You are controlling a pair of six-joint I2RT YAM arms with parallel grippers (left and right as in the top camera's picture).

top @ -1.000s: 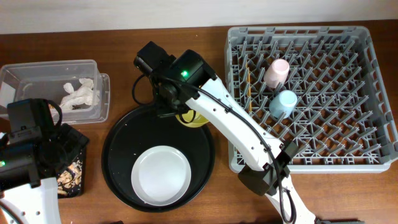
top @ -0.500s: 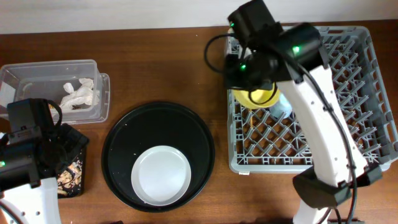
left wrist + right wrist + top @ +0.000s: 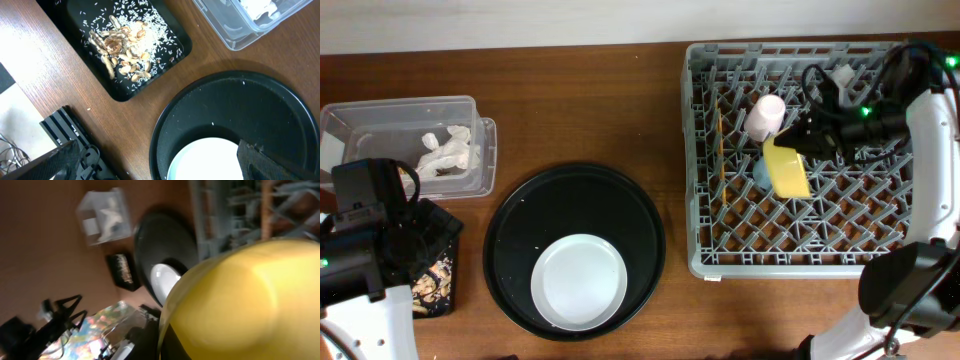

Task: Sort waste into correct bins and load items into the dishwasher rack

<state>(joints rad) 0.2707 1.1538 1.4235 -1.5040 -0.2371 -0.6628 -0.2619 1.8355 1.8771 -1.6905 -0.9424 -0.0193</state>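
Note:
The robot next needs to move its right gripper back and down onto the rack's empty near wires and let go of the yellow cup (image 3: 787, 168) there.
My right gripper (image 3: 802, 141) is shut on the small yellow cup (image 3: 787, 168) and holds it tilted over the grey dishwasher rack (image 3: 880, 215). The yellow cup fills the right wrist view (image 3: 240, 300). The pink cup (image 3: 766, 115) stands just behind it. The light-blue cup (image 3: 758, 175) is mostly hidden under it. The chopsticks (image 3: 720, 150) lie in the rack's left part. The pale plate (image 3: 578, 282) lies in the round black tray (image 3: 520, 225). My left gripper (image 3: 160, 172) is open and empty above that tray's edge.
The clear tub (image 3: 380, 130) at far left holds a white napkin (image 3: 448, 150). The shallow black tray (image 3: 165, 55) with food scraps (image 3: 122, 47) lies below it, partly under my left arm (image 3: 365, 250).
My right arm has carried the yellow cup from the round black tray's far rim to the right, over the rack, and tipped it on its side. The left arm has not moved.

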